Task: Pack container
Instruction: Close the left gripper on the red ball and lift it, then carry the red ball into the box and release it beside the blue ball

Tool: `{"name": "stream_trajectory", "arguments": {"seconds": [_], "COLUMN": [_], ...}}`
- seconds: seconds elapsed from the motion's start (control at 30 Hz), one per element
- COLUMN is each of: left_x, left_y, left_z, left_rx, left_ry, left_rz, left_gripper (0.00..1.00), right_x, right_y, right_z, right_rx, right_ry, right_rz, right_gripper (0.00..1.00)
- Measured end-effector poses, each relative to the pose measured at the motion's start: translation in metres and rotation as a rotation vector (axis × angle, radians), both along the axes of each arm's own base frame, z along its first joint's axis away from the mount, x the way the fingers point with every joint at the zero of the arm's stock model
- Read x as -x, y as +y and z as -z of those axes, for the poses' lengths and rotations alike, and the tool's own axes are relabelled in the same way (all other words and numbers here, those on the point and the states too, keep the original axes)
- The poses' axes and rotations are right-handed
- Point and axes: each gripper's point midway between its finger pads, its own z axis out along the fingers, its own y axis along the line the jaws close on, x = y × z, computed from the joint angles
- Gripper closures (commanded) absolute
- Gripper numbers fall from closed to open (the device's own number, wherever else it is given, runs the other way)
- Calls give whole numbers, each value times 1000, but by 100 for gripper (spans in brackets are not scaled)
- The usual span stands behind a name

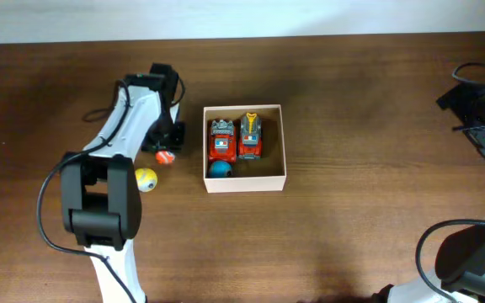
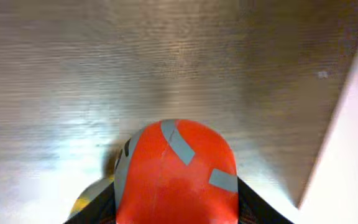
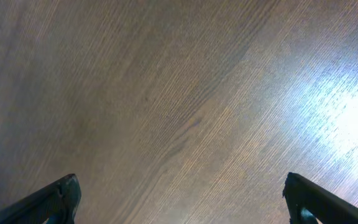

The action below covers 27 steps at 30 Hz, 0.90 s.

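I will lift the orange ball across and release it, as bare container bottom by the blue ball is to my left gripper's right in the overhead view.
The container sits mid-table and holds a red toy truck, an orange-and-grey toy truck and a blue ball. Its cream wall shows at the right edge of the left wrist view. My left gripper is just left of the container, its fingers pressed against both sides of an orange ball with grey patches, which is held just above the table. My right gripper is open and empty at the far right edge, over bare wood.
A yellow ball lies on the table just front-left of the orange ball; a sliver of it shows in the left wrist view. Cables hang by the right arm.
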Motion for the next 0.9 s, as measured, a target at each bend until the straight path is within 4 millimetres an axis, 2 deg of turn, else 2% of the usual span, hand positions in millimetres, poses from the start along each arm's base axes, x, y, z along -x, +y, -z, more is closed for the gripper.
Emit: {"name": "stream_trajectory", "arguments": {"seconds": [0.2,0.4,0.5,0.67,0.8,0.9], "left_x": [-16,-19,-15,-7,7,15], "left_y": [-6,-27,-47,-91,-123,-140], "left_z": [-48,-84,-93,-102,-103,-103], "left_rx": [27,92,106,125,144,150], "left_ry": [-51,-82,-85,-100,-87,-82], "left_rz": [-1,28,89,239,372,447], "left_gripper": [57,57,57,57,57,56], "right_x": [0,0,0,0,0,0], "right_y": [0,0,0,0,0,0], "right_z": [0,0,0,0,0,0], "right_rx": [0,1,0,1,1,1], "right_ry": [0,0,0,0,0,0], "right_rz": [-1,0,0,0,-1,-1], "right_gripper": [1,1,1,1,1,1]}}
